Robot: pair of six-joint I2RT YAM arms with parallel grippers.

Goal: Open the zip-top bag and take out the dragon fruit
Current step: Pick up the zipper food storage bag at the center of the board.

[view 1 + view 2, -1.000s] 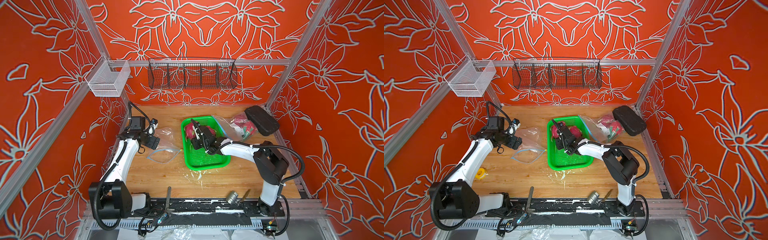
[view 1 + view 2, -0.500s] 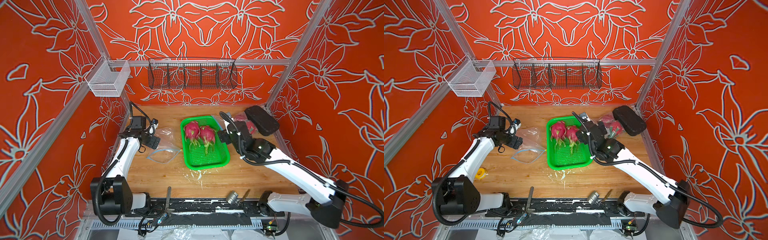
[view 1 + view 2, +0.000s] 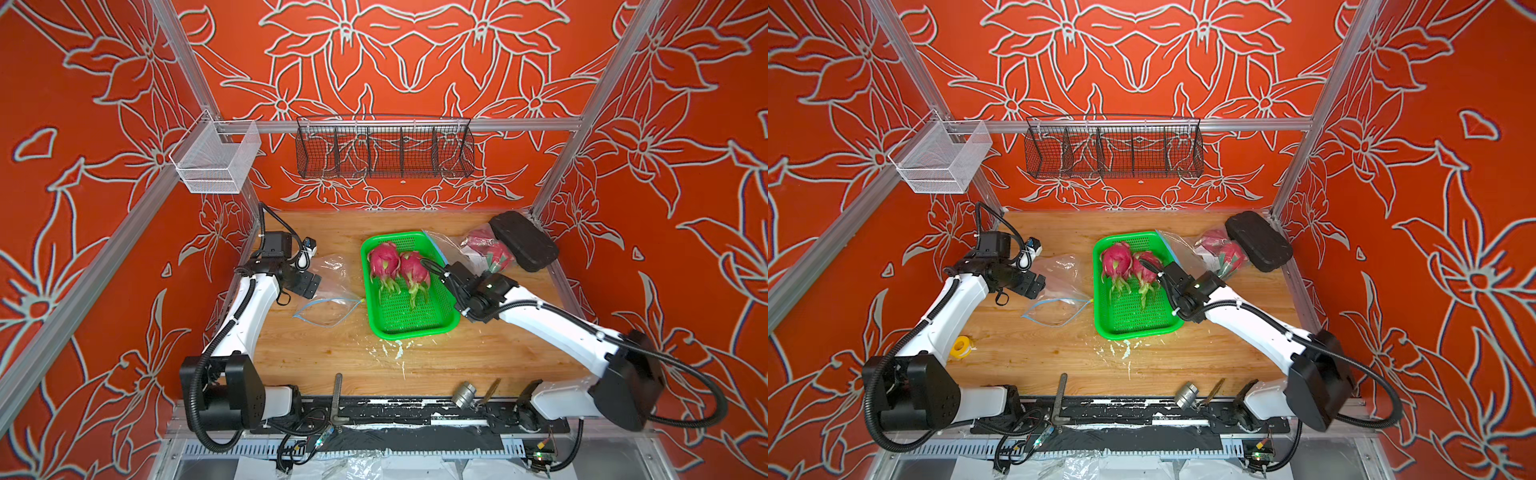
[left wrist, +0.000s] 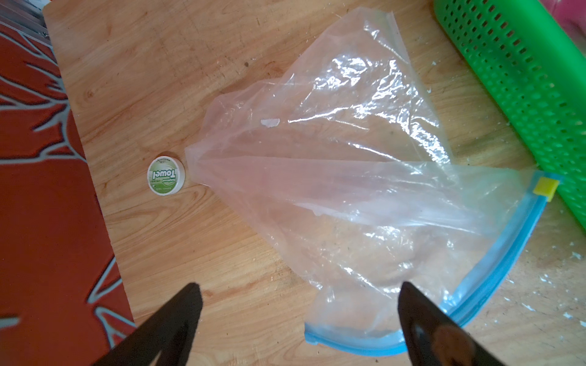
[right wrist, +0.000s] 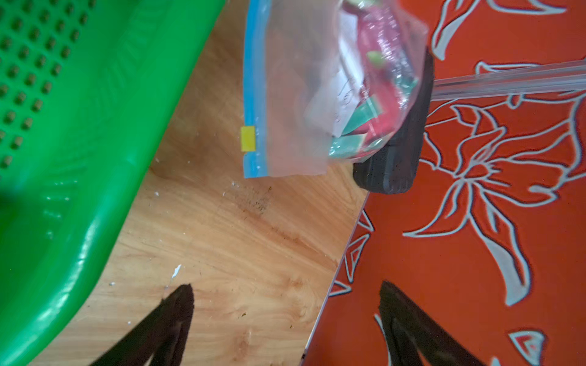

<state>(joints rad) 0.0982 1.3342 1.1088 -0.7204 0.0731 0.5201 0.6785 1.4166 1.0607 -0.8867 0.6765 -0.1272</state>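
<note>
The blue zip strip's slider end lies nearest the right gripper, clear of the fruit in the bag, so that gripper will move outward and down onto it.
Two magenta dragon fruit lie side by side in the green perforated tray. A clear zip-top bag with more pink fruit inside leans on a black pad at the back right. Its blue zip strip carries a yellow slider. My right gripper hangs open and empty over bare wood between the tray and the right wall, short of that bag. An empty, opened zip-top bag lies left of the tray. My left gripper stands open above its blue rim, holding nothing.
The black pad sits in the back right corner. A black wire basket and a white mesh basket hang on the walls. A small round towel tin, a yellow tape roll and metal tools lie about.
My right gripper has opened, left the second dragon fruit in the tray and swung out to the tray's right side. The left arm has barely moved.
</note>
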